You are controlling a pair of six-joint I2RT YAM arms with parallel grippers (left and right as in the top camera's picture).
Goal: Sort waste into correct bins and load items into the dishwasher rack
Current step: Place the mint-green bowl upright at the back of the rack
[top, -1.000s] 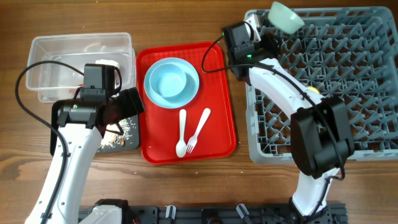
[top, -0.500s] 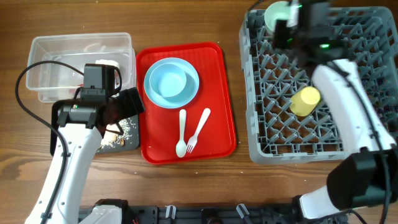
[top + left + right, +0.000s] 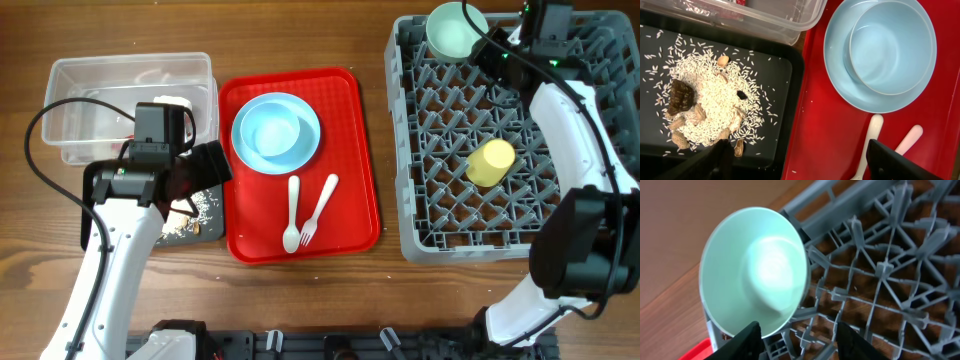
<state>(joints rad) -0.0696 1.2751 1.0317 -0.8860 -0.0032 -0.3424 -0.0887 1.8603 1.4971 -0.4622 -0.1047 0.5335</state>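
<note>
My right gripper should move down next toward the mint-green bowl (image 3: 455, 29), which sits with its opening up, clear of my open fingers, and close on the bowl's rim nearest them.
The mint-green bowl (image 3: 455, 29) sits with its opening up in the far left corner of the grey dishwasher rack (image 3: 430, 235); the right wrist view shows it (image 3: 755, 270) free of the fingers. My right gripper (image 3: 503, 55) (image 3: 800, 342) is open and empty just right of it. A yellow cup (image 3: 490, 162) lies in the rack. My left gripper (image 3: 205, 170) (image 3: 800, 165) is open and empty over the edge between the black tray (image 3: 785, 75) and the red tray (image 3: 815, 125). Rice and brownish food scraps (image 3: 705, 107) lie in the black tray.
The pale blue plate (image 3: 276, 132) with a pale blue bowl (image 3: 890, 45) on it sits on the red tray (image 3: 350, 120), with a white spoon (image 3: 292, 215) and fork (image 3: 320, 208) in front. The clear tub (image 3: 80, 100) stands at far left, a red scrap (image 3: 740, 1) inside.
My right gripper carried the mint-green bowl to the rack's far left corner, let it go and drew back to the right. The left arm has not moved.
</note>
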